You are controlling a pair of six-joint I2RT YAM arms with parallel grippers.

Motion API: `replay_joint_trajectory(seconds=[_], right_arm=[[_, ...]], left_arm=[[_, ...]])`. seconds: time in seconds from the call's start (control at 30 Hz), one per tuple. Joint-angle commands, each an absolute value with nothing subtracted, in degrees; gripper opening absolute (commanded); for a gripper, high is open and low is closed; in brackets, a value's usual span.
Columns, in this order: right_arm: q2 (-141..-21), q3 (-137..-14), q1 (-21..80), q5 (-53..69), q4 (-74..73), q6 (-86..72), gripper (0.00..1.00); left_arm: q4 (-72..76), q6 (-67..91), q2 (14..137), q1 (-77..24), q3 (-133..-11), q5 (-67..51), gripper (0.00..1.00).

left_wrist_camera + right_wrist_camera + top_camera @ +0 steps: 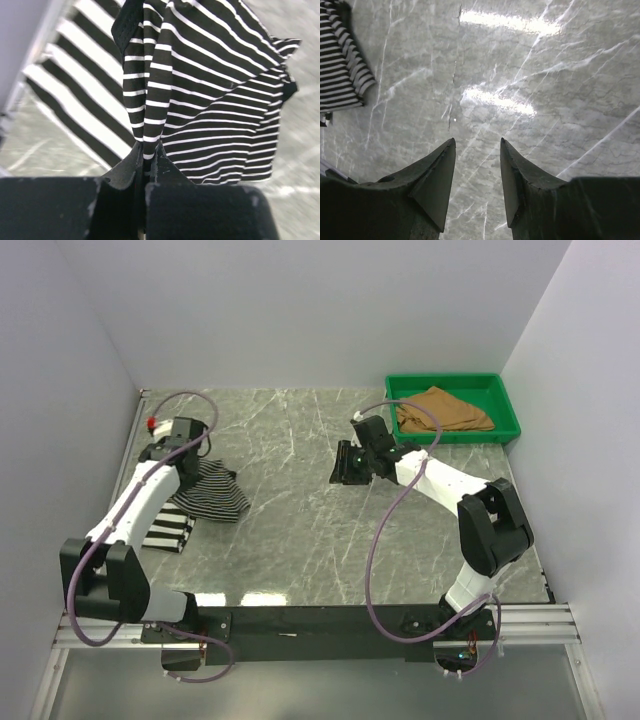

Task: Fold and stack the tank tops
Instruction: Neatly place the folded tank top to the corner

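The thin-striped tank top's fold goes over the wide-striped one toward the side beside it next, drawn by my left gripper, since much of it lies off that wide-striped one.
My left gripper (197, 462) is shut on a fold of the thin-striped tank top (218, 492) and holds it bunched at the table's left side. In the left wrist view the cloth (200, 100) runs down into the closed gripper (147, 150). The wide-striped tank top (168, 530) lies flat beneath and beside it, and also shows in the left wrist view (75, 95). The tan-brown tank top (440, 410) lies crumpled in the green tray (505, 405). My right gripper (340, 472) is open and empty over bare table at mid-table (477, 142).
The grey marble table (300, 530) is walled at the back and on both sides. The green tray stands in the back right corner. An edge of the thin-striped top (340, 65) shows at the upper left of the right wrist view.
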State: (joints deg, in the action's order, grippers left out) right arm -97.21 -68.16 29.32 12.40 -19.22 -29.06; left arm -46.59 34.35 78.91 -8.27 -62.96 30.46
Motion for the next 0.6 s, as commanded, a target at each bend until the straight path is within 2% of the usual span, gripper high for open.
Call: replay_joint_trajectory(seconds=[0.0,0.23,0.37,0.5,0.53,0.57], right_arm=[[-95.36,-67.76,29.18,14.32,-17.14,-28.39,0.48],[-95.10,-66.97,29.18,15.38,-16.35,-28.56,0.48],[-95.71,-67.06,29.18,15.91,-16.26,-28.56,0.47],[-95.80,-66.88,29.27,15.47,-16.17,-28.30,0.47],[-95.89,-66.88,29.27,15.29,-16.26,-28.21,0.47],[-96.06,-66.97,29.27,15.12,-16.43,-28.13,0.47]], left_arm=[[-47.90,29.19,75.50,-3.89,-63.02,35.15,0.00],[-43.25,23.73,72.51,6.49,-61.88,33.40,0.00],[-40.96,25.40,72.33,11.86,-60.47,28.58,0.00],[-40.16,28.64,73.73,16.26,-59.06,29.08,0.01],[-40.43,29.44,74.87,16.78,-59.06,29.18,0.04],[-40.78,31.10,75.58,17.22,-59.15,29.01,0.28]])
